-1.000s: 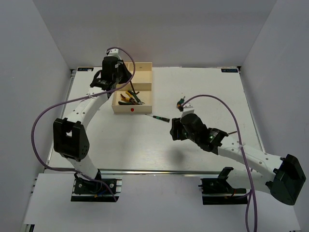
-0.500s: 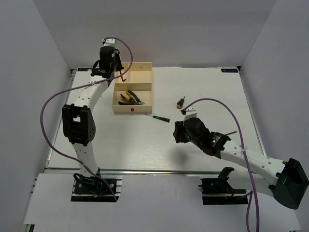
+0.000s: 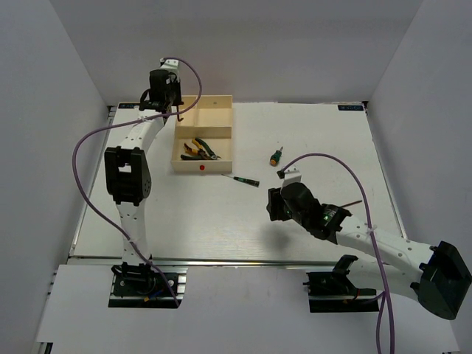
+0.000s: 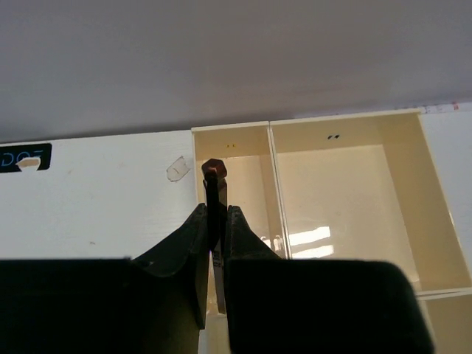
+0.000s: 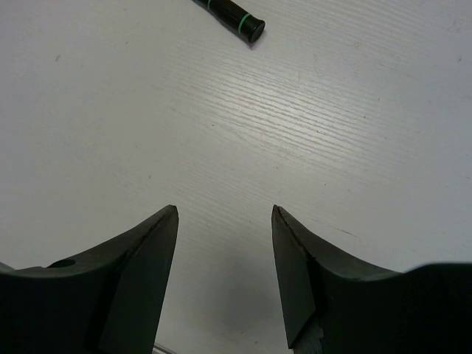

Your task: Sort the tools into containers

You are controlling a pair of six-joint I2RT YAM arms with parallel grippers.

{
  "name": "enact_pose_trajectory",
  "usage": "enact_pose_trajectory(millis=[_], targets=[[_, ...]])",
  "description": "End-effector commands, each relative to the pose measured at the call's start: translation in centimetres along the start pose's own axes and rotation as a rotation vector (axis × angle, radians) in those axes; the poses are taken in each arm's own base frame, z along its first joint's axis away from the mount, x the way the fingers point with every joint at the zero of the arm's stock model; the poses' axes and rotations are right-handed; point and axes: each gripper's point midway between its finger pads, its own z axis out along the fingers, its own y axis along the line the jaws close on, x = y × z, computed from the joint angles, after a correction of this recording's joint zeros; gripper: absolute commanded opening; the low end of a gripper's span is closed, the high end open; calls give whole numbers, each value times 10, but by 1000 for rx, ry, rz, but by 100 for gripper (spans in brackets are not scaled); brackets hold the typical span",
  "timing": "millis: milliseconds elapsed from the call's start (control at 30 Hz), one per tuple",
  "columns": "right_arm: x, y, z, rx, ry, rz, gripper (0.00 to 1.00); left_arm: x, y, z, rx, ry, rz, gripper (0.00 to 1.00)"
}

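Observation:
Next, my left gripper turns slightly and lowers the key toward the middle of the tray's narrow section (image 4: 247,184).
My left gripper (image 3: 172,102) is shut on a dark L-shaped hex key (image 3: 179,113) and holds it over the far left corner of the cream tray (image 3: 230,140). In the left wrist view the hex key (image 4: 214,181) stands between the closed fingers, above the rim of the narrow compartment (image 4: 247,184); the compartment beside it (image 4: 346,199) shows nothing inside. Yellow-handled and green-handled pliers (image 3: 199,150) lie in the tray's near compartment. My right gripper (image 3: 271,205) is open and empty above bare table, near the thin screwdriver (image 3: 242,178), whose handle end shows in the right wrist view (image 5: 234,18).
A stubby green-handled screwdriver (image 3: 275,156) lies right of the tray. A thin dark rod, perhaps another hex key (image 3: 354,201), lies by the right forearm. A red dot (image 3: 201,167) marks the tray's near rim. White walls enclose the table.
My left gripper has swung back and left with the hex key, from over the tray's middle to its far left corner. My right gripper has drawn back slightly toward the near edge.

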Motion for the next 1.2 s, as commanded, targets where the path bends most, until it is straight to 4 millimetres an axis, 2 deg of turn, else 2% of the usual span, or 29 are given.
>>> enact_pose_trajectory(millis=[0, 67, 133, 167, 333, 367, 400, 633, 667, 833, 933, 1167], targets=[[-2, 0, 2, 0, -16, 5, 60, -41, -3, -1, 82, -106, 60, 0], [1, -2, 4, 8, -4, 1, 60, -31, -6, 9, 132, -89, 68, 0], [2, -1, 5, 7, 6, -1, 60, -32, 3, 12, 136, -94, 64, 0], [4, -1, 7, 8, 14, -5, 60, -28, -4, 15, 177, -93, 62, 0], [7, 2, 11, 0, 30, -3, 60, -20, 4, 22, 230, -92, 45, 0], [7, 2, 12, 2, 27, -6, 60, -19, -3, 21, 268, -88, 38, 0], [7, 3, 12, 0, 29, -6, 60, -15, 2, 24, 271, -81, 32, 0], [11, 5, 17, -7, 45, -6, 60, 2, -12, 26, 380, -48, 17, 0], [11, 5, 18, -7, 49, -7, 60, 4, -8, 27, 385, -45, 12, 0], [14, 6, 18, -11, 50, 1, 60, 12, -21, 29, 464, -29, -2, 0], [13, 5, 18, -7, 46, 5, 60, 16, -22, 31, 471, -21, -4, 1], [15, 6, 18, -11, 50, 4, 60, 39, -19, 39, 458, 32, -6, 7]])
